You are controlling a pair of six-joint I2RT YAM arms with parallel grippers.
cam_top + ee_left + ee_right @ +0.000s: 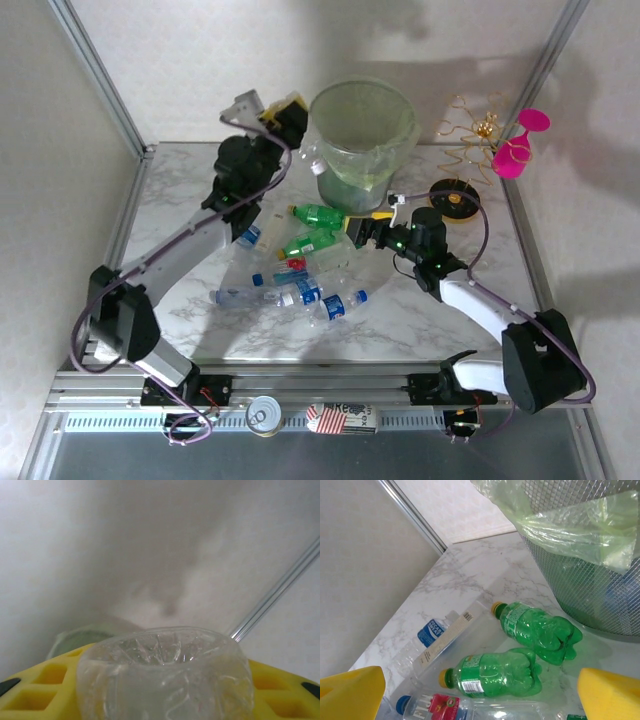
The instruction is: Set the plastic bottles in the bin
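The clear bottle is outside the bin's rim; my left gripper must carry it sideways over the bin's opening [366, 112] next and release it there.
My left gripper [283, 115] is raised beside the left rim of the pale green bin [362, 130]. In the left wrist view its yellow fingers [35, 687] are shut on a clear bottle [165, 675], whose ribbed base faces the camera, with the bin's rim [75, 637] behind. My right gripper [365, 230] stands open low over the pile, with nothing between its fingers [350, 695]. Below it lie two green bottles [537, 630] [495, 675], a red-labelled clear bottle [440, 707] and a blue-labelled one [432, 630]. Several more clear bottles [300, 295] lie mid-table.
A pink goblet [520, 150], a gold wire stand [470, 130] and a black round object [455, 195] sit at the back right. A silver tin can [265, 415] rests on the front rail. The lined bin wall [585, 580] is close behind the right gripper.
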